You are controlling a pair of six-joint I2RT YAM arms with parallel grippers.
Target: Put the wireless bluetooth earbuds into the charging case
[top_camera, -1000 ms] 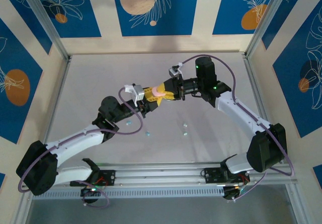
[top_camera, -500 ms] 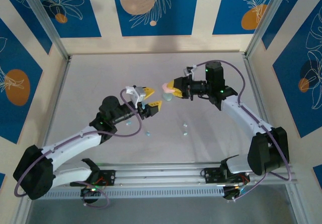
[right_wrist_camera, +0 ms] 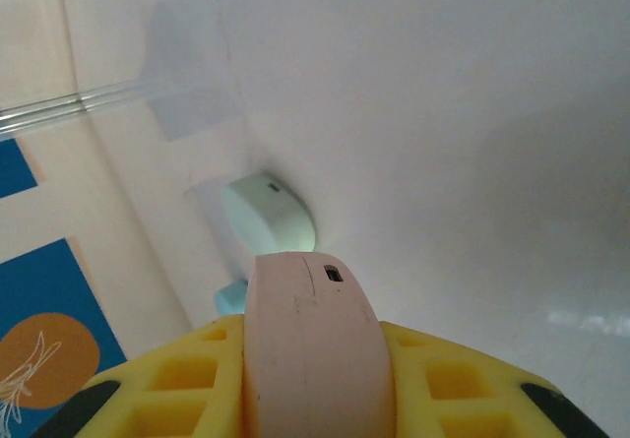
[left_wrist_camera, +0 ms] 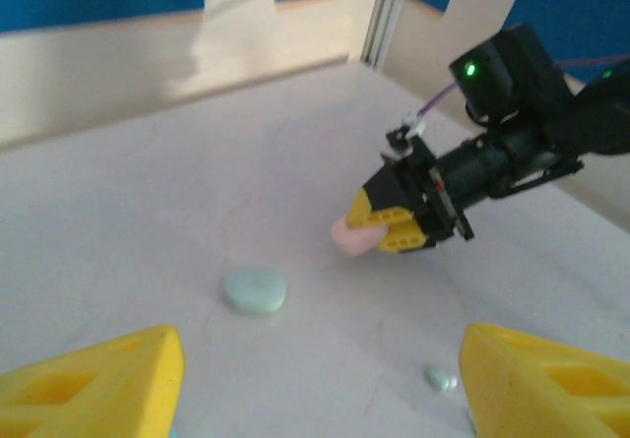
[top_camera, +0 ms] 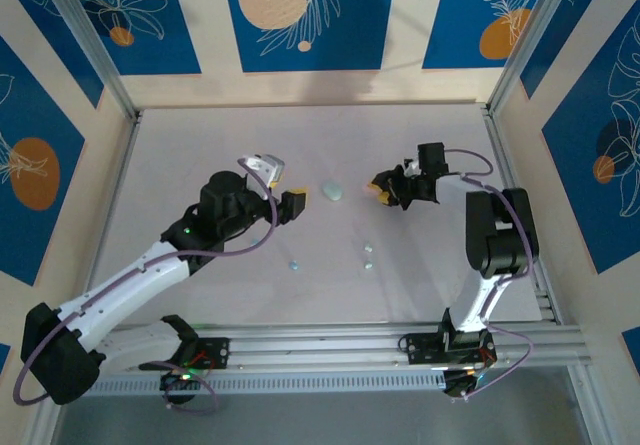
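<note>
I will next lower my right gripper slightly outward and release the pink case (right_wrist_camera: 307,325) onto bare tabletop, since that clear spot is below and just outward of the gripper.
My right gripper (right_wrist_camera: 311,364) is shut on a pink pebble-shaped charging case (right_wrist_camera: 307,325), which it holds just above the table at right of centre (top_camera: 383,183). The left wrist view shows that gripper (left_wrist_camera: 396,224) with the pink case (left_wrist_camera: 351,238) poking out in front. A mint case (top_camera: 332,191) lies closed on the table between the arms, also seen as a mint case (left_wrist_camera: 254,289). My left gripper (top_camera: 288,188) hangs open and empty left of it, its fingers (left_wrist_camera: 103,384) wide apart. Four tiny earbuds lie loose: two pale earbuds (top_camera: 294,264) and two blue earbuds (top_camera: 368,256); an earbud (left_wrist_camera: 440,379) sits near my left gripper's right finger.
A pale blue piece (right_wrist_camera: 230,298) peeks out behind the pink case; I cannot tell what it is. The table's aluminium frame (top_camera: 512,155) stands close to the right arm. The patterned back wall (top_camera: 300,25) closes the far side.
The left gripper has opened and drawn back to the left. The right arm has pulled away to the right with the pink case and lowered it toward the table.
</note>
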